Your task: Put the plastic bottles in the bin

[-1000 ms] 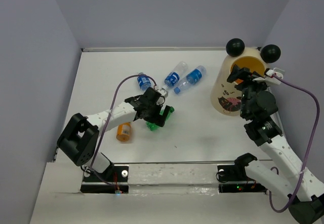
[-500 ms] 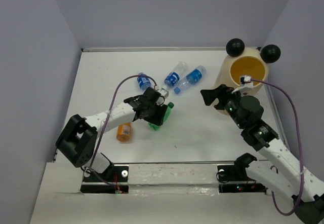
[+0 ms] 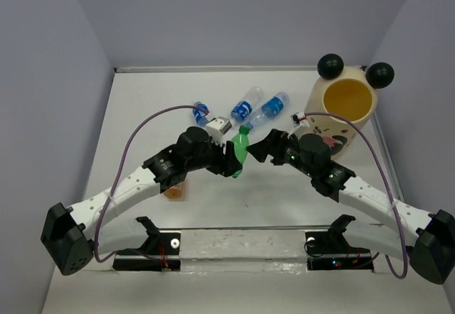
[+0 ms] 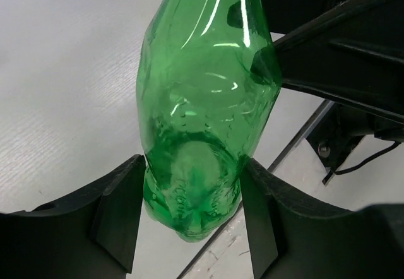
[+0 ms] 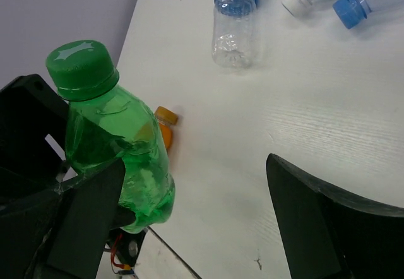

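Next, my right gripper moves open to the left in the top view, around the green bottle's neck (image 3: 243,135) (image 5: 104,102), because my left gripper covers only the bottle's base.
My left gripper (image 3: 237,160) is shut on the base of the translucent green bottle (image 4: 202,96), which it holds tilted above the table, cap (image 5: 82,71) up. My right gripper (image 5: 208,222) stands open next to it, and the green bottle (image 5: 120,153) is by its left finger (image 5: 88,222). Three clear bottles with blue labels (image 3: 201,113) (image 3: 247,104) (image 3: 269,109) lie at the back of the table. An orange bottle (image 5: 164,127) lies under my left arm. The cream-yellow bin (image 3: 347,111) with two black ears stands at the back right.
Lavender walls close the table in at the back and on both sides. The two arms meet at mid-table, with their cables arching above them. A black rail (image 3: 234,232) runs along the near edge.
My left gripper closed on the green bottle, lifted it and carried it right. My right arm swung left from the bin to the bottle, its jaws opening wider.
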Robot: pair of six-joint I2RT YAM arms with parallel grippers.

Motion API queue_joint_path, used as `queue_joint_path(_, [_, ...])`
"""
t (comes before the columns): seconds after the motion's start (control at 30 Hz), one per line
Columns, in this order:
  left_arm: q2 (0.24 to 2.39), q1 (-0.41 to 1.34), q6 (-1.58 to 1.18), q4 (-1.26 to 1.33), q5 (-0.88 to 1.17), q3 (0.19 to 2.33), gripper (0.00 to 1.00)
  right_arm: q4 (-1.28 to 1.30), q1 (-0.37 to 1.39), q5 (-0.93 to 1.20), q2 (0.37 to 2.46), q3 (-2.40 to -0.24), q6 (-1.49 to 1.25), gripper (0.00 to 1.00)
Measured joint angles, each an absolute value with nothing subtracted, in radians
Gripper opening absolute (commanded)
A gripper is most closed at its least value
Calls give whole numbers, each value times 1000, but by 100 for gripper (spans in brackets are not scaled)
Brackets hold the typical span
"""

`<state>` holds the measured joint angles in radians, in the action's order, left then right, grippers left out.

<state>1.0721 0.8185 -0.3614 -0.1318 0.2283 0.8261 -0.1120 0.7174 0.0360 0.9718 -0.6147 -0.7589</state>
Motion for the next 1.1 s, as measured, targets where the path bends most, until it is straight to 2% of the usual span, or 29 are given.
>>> queue_joint_path(0.2, [1104, 844, -390, -124, 225, 811, 40, -171, 738, 71, 1021, -614, -768, 97])
queue_joint_path(0.73, [1118, 886, -402, -54, 236, 793, 36, -175, 761, 118, 924, -624, -721, 99])
queue_joint_path(0.9, [1118, 913, -384, -50, 245, 793, 36, -156, 761, 112, 968, -671, -702, 94])
queue_joint_path(0.93, [1118, 918, -379, -51, 248, 793, 36, -157, 761, 113, 986, -683, -700, 92])
queue_joint_path(1.03, [1122, 942, -360, -59, 262, 796, 38, -156, 761, 122, 1067, -725, -687, 66])
queue_joint_path(1.07, [1124, 946, -357, -61, 264, 798, 40, -155, 761, 123, 1078, -729, -681, 45])
queue_joint_path(1.1, [1129, 951, -355, -65, 264, 801, 42, -154, 761, 123, 1087, -732, -678, 36])
